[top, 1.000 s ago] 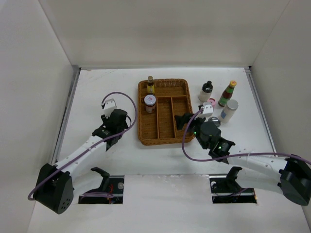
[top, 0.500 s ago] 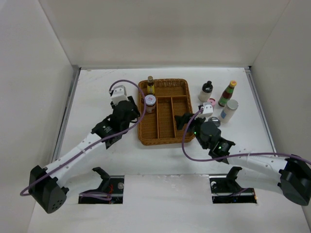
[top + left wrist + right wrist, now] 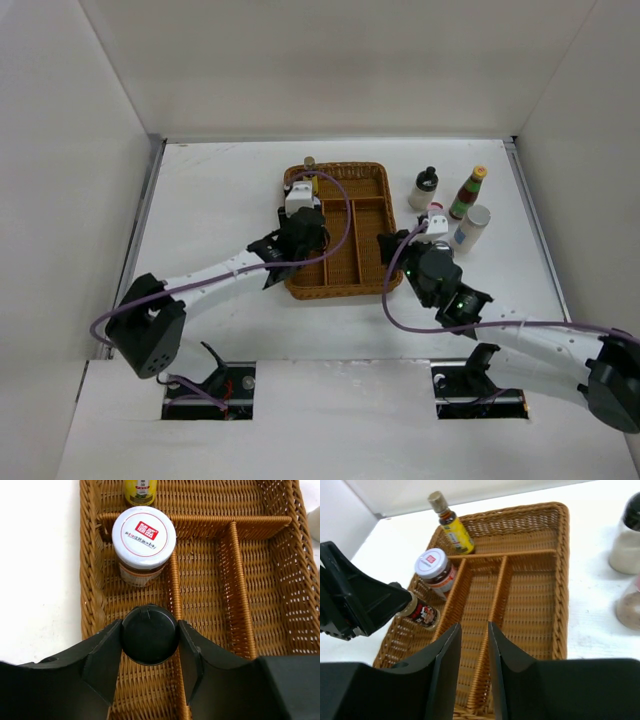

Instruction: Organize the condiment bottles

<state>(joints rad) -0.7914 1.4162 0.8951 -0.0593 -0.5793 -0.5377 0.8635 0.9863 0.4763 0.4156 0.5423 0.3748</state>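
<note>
I need to lower my left gripper next and let go of the black-capped bottle on the bottom of the wicker tray beside the white-lidded jar, because that empty spot is directly below my gripper.
My left gripper is shut on a black-capped bottle with a red-and-black label. It holds the bottle over the middle of the left compartment of the wicker tray. A white-lidded jar stands in that compartment just beyond it. Behind the divider stands a yellow-label bottle. My right gripper hangs partly open over the tray's right edge with nothing between its fingers. From above, the left gripper hides the jar.
Right of the tray stand a black-capped white bottle, a yellow-capped red-label sauce bottle, a white blue-label bottle and a pink-lidded jar, half hidden by my right wrist. The tray's middle and right compartments hold nothing.
The left arm swung right from the table beside the tray to over its left compartment, carrying the black-capped bottle. The right gripper's fingers closed partway and it shifted slightly.
</note>
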